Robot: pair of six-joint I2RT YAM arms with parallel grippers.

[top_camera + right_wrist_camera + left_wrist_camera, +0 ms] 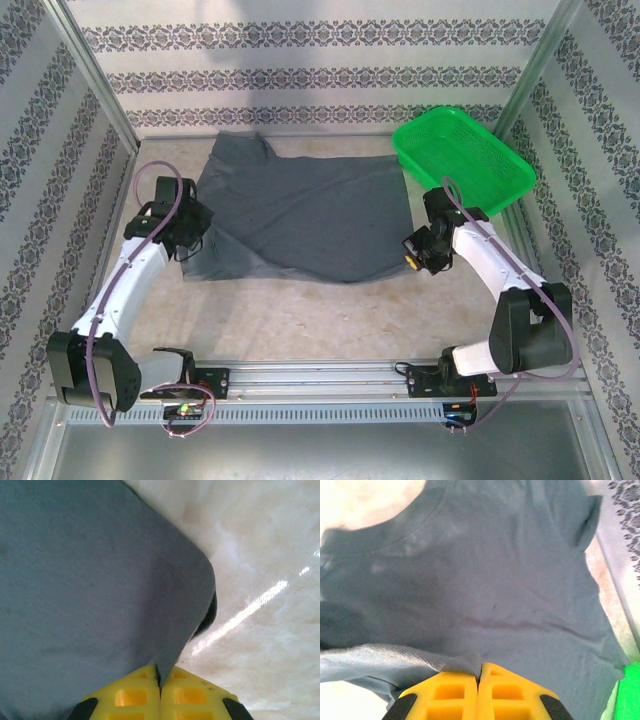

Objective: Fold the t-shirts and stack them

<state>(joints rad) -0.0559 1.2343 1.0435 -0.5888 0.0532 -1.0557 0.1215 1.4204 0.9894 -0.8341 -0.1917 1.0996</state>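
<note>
I should move my left gripper's lifted edge outward, then down onto the flat cloth [223, 193] beside the neckline, and release it, as that is outward and below.
A dark slate-grey t-shirt [300, 215] lies spread on the table, its near edge lifted at both ends. My left gripper [192, 245] is shut on the shirt's near-left edge; in the left wrist view the cloth [470, 595] runs into the closed yellow fingers [450, 690], and the neckline curves across the upper left. My right gripper [412, 255] is shut on the near-right corner; in the right wrist view that corner of the shirt [100, 580] is pinched between the yellow fingers [190, 695], slightly above the pale table.
A green basket [463, 158] sits at the back right, close behind the right arm. Patterned walls and metal posts [100, 90] enclose the table. Bare table [300, 320] lies between the shirt and the arm bases.
</note>
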